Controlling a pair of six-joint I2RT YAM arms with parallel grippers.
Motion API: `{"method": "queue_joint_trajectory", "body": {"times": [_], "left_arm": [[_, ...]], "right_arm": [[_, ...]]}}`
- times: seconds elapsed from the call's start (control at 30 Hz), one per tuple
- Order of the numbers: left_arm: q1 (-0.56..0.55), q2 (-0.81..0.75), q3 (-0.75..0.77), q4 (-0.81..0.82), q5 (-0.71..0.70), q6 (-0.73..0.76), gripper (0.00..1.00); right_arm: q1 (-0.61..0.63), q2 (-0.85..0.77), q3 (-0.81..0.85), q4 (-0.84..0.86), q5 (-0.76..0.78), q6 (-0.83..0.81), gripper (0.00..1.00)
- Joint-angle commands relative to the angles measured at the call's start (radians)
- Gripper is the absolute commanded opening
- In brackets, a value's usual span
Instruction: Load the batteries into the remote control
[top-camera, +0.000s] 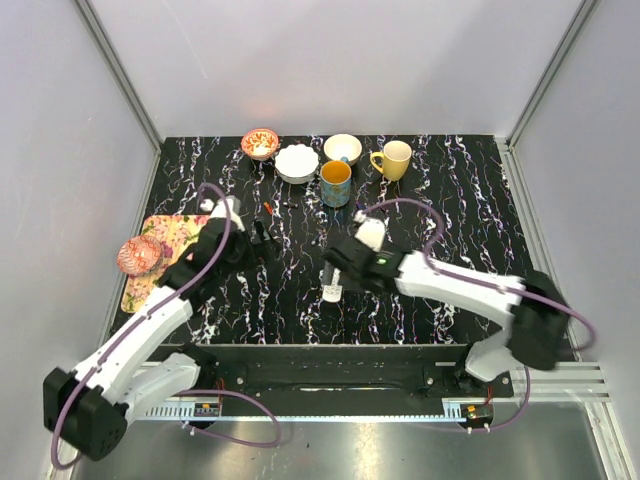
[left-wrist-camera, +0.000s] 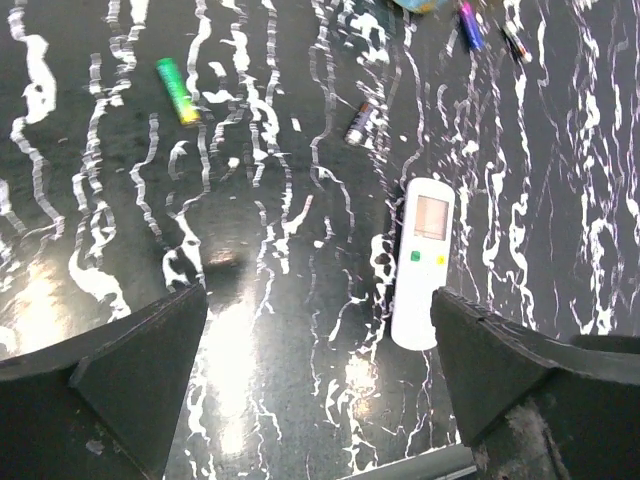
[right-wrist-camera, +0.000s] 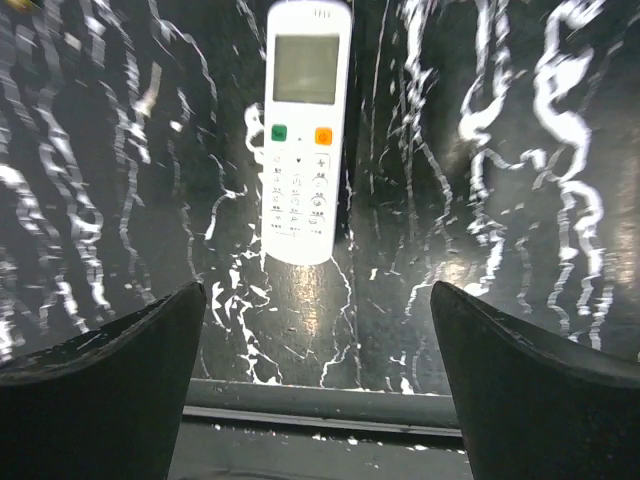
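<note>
My left gripper moves to the right in the top view and down over the remote control's display end (left-wrist-camera: 431, 212) next, since the slim remote control fits between its open fingers.
The remote control (right-wrist-camera: 303, 130) is a slim white bar lying flat on the black marbled table, display and buttons facing up. It also shows as the remote control (top-camera: 331, 291) near the table's front edge and the remote control (left-wrist-camera: 424, 262). My right gripper (right-wrist-camera: 315, 385) hangs open just short of its near end, touching nothing. My left gripper (left-wrist-camera: 318, 340) is open too, with the remote beside its right finger (left-wrist-camera: 520, 370). Loose batteries lie beyond: a green battery (left-wrist-camera: 177, 90), a dark battery (left-wrist-camera: 360, 122) and a purple battery (left-wrist-camera: 470, 25).
At the back stand a patterned bowl (top-camera: 260, 143), two white bowls (top-camera: 296, 163), a yellow mug (top-camera: 392, 159) and a blue mug (top-camera: 336, 183). A floral mat (top-camera: 170, 232) with a pink object (top-camera: 140, 255) lies left. The table's front rail (right-wrist-camera: 320, 400) runs under my right gripper.
</note>
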Motion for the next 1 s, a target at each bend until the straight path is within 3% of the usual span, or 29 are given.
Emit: {"method": "queue_joint_trajectory", "body": {"times": [0.0, 0.13, 0.37, 0.67, 0.97], "left_arm": [[-0.094, 0.126, 0.098, 0.070, 0.023, 0.128, 0.99], [-0.177, 0.299, 0.178, 0.076, 0.046, 0.156, 0.98], [-0.336, 0.604, 0.365, 0.062, -0.009, 0.182, 0.99], [-0.370, 0.842, 0.545, 0.013, -0.032, 0.217, 0.99], [-0.373, 0.988, 0.622, -0.019, -0.078, 0.234, 0.99]], "right_arm": [[0.005, -0.283, -0.094, -0.068, 0.202, -0.080, 1.00], [0.003, -0.470, -0.211, -0.074, 0.331, -0.112, 1.00], [0.000, -0.711, -0.358, 0.029, 0.350, -0.212, 1.00], [0.000, -0.675, -0.372, 0.083, 0.287, -0.256, 0.99], [0.000, -0.696, -0.385, 0.112, 0.270, -0.252, 1.00]]}}
